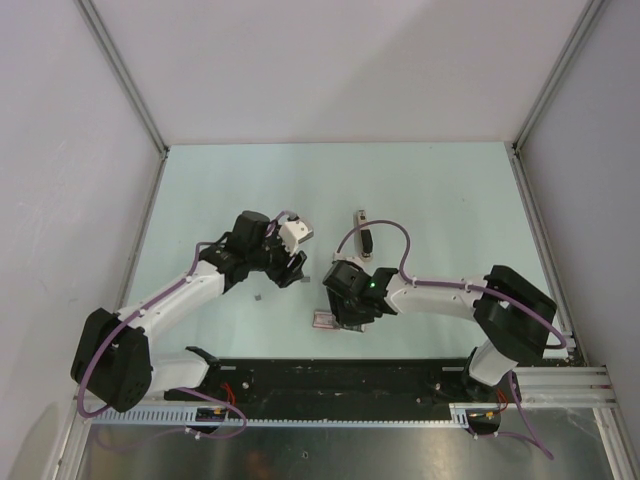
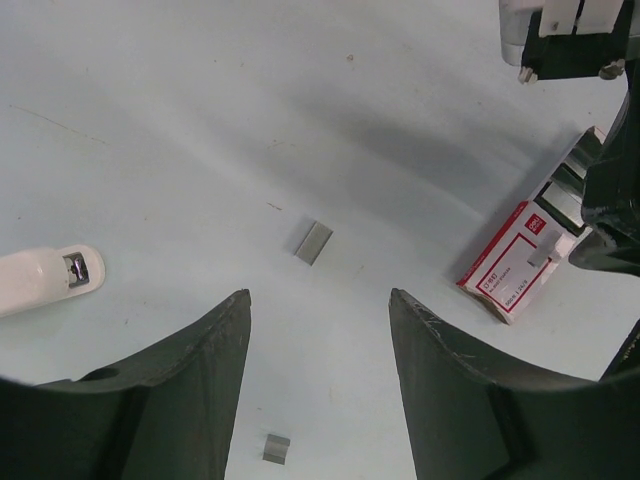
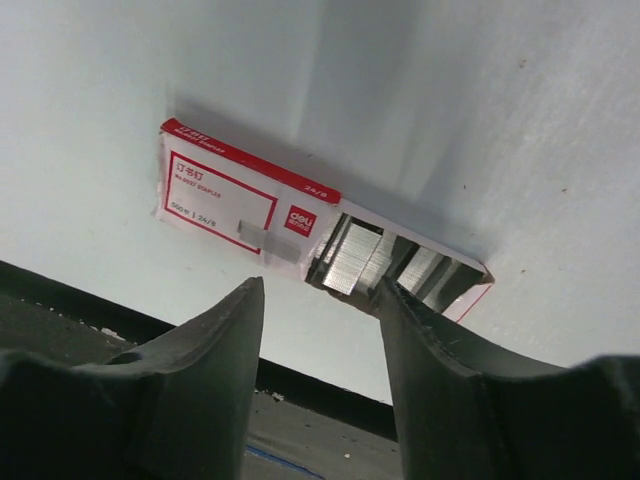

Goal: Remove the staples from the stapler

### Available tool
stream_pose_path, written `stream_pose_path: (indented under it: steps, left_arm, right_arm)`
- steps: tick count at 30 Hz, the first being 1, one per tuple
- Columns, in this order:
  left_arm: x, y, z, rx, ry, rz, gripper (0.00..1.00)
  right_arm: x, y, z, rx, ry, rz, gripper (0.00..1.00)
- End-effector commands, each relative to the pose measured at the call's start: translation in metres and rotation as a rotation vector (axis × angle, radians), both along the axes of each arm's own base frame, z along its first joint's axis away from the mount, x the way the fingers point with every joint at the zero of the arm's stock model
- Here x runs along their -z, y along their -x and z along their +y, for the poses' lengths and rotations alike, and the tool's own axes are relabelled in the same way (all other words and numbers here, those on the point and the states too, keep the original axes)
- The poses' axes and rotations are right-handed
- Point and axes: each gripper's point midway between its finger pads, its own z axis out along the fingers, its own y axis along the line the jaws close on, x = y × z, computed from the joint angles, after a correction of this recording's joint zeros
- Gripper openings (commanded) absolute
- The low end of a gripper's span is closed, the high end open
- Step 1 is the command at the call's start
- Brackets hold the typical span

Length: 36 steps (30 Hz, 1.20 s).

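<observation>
My open left gripper comes down next over the staple nearer the staple box [image 1: 305,280] [image 2: 313,243], fingers astride its long sides, and closes, as it lies clear on the tabletop.
The stapler [image 1: 363,235] lies at mid table, beyond my right arm. A white rounded end with a metal inset [image 2: 45,280] at the left edge of the left wrist view is part of a separate object, lying by my left gripper. Two staples, small grey squarish bits, lie on the table: one ahead of my left gripper [image 2: 313,243] and one between its fingers [image 2: 277,448]. The top view shows both bits [image 1: 258,297]. My left gripper [image 2: 320,295] is open, empty and above the table [image 1: 290,268]. My right gripper [image 3: 320,285] is open and empty [image 1: 345,312].
A red-and-white staple box [image 3: 240,205] lies under my right gripper with its end open and silver strips [image 3: 350,260] showing; the right fingertip [image 3: 390,290] is at that open end. The box also shows in the top view [image 1: 325,320] and the left wrist view [image 2: 515,262]. The black base rail [image 1: 330,375] runs along the near edge.
</observation>
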Motion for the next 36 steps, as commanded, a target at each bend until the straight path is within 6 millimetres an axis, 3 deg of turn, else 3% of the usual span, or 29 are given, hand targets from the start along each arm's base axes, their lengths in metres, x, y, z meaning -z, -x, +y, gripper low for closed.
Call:
stream_pose_path:
  steps: [1,8,13,20,27,36]
  left_arm:
    - [-0.009,0.002,-0.003,0.015,0.034,-0.01,0.63]
    - [-0.007,0.002,-0.003,0.017,0.033,-0.003,0.63]
    - [-0.001,0.002,-0.001,0.02,0.015,0.001,0.63]
    - [0.018,-0.015,-0.003,0.106,-0.095,-0.035,0.63]
    - [0.048,-0.022,-0.023,0.26,-0.264,-0.049,0.66]
    - [0.069,-0.03,-0.033,0.313,-0.345,-0.031,0.65]
  right_arm:
    - [-0.02,-0.008,0.01,0.012,-0.05,-0.047,0.57]
    - [-0.058,-0.016,0.017,0.013,-0.139,-0.106,0.57]
    - [-0.081,-0.03,0.019,0.015,-0.194,-0.142,0.48]
    - [-0.108,-0.062,-0.008,0.049,-0.211,-0.231,0.45]
    - [-0.142,-0.085,-0.043,0.087,-0.245,-0.323,0.48]
    - [-0.149,-0.091,-0.062,0.106,-0.274,-0.333,0.48]
